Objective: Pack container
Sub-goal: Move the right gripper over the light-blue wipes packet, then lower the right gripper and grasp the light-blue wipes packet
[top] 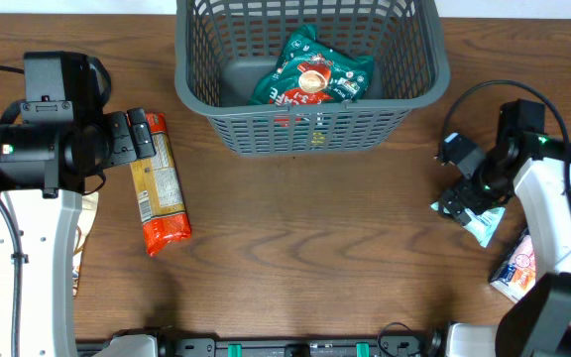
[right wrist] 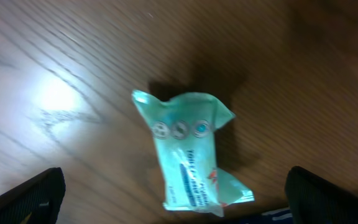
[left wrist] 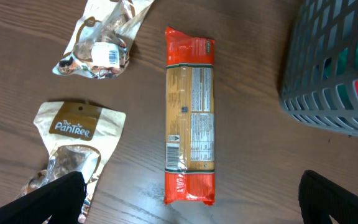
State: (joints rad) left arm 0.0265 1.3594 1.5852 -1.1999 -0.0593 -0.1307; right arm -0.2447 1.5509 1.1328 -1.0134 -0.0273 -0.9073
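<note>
My right gripper needs to move down onto the packet's middle (top: 477, 220) (right wrist: 188, 157) and close, because the light teal packet is below it, between its open fingers.
The dark grey lattice container (top: 310, 134) stands at the back centre, with a green snack bag (top: 315, 77) inside; its corner shows in the left wrist view (left wrist: 331, 74). A long red and tan packet (top: 157, 183) lies on the table to its left. My left gripper (top: 139, 134) is open and empty over that packet's far end, fingers wide on either side (left wrist: 191, 205) of the packet (left wrist: 190, 112). My right gripper (top: 461, 203) is open and empty just above a light teal packet (top: 486, 226), which lies between the fingers (right wrist: 176, 202) in the right wrist view (right wrist: 188, 149).
A tan PanTree pouch (left wrist: 73, 143) and a clear silvery bag (left wrist: 101, 40) lie left of the long packet; the pouch is mostly hidden under my left arm in the overhead view (top: 85, 223). A white, blue and red packet (top: 518, 268) lies near the right edge.
</note>
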